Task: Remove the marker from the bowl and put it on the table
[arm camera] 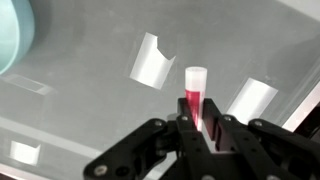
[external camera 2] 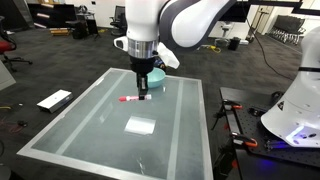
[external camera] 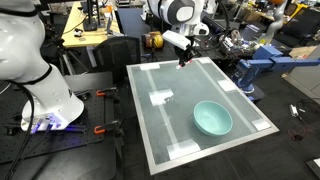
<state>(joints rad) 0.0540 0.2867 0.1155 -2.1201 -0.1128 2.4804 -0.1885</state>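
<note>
Next, my gripper moves down with a slight turn and lets go of the red-pink marker on the open tabletop below it, clear of the teal bowl (external camera 2: 157, 74).
The red-pink marker (arm camera: 194, 92) with a whitish cap sits between my gripper's (arm camera: 200, 128) fingers, which are shut on it. In an exterior view the marker (external camera 2: 129, 99) sticks out sideways from the gripper (external camera 2: 143, 95), held well above the pale grey-green table (external camera 2: 90, 135). The teal bowl (external camera 2: 157, 74) stands just behind the gripper, partly hidden by it. It lies at the top left edge of the wrist view (arm camera: 10, 40). In an exterior view the bowl (external camera: 212, 119) is empty and the gripper (external camera: 183, 60) is apart from it, near the table's (external camera: 170, 135) far edge.
Whitish tape patches lie on the table top (arm camera: 150, 60) (arm camera: 250, 98) (external camera 2: 140, 125) (external camera: 160, 98). My own arm's white base (external camera: 45, 90) stands beside the table. Workbenches and clutter (external camera: 250, 50) surround the table's far side. A flat white board (external camera 2: 54, 100) lies on the floor.
</note>
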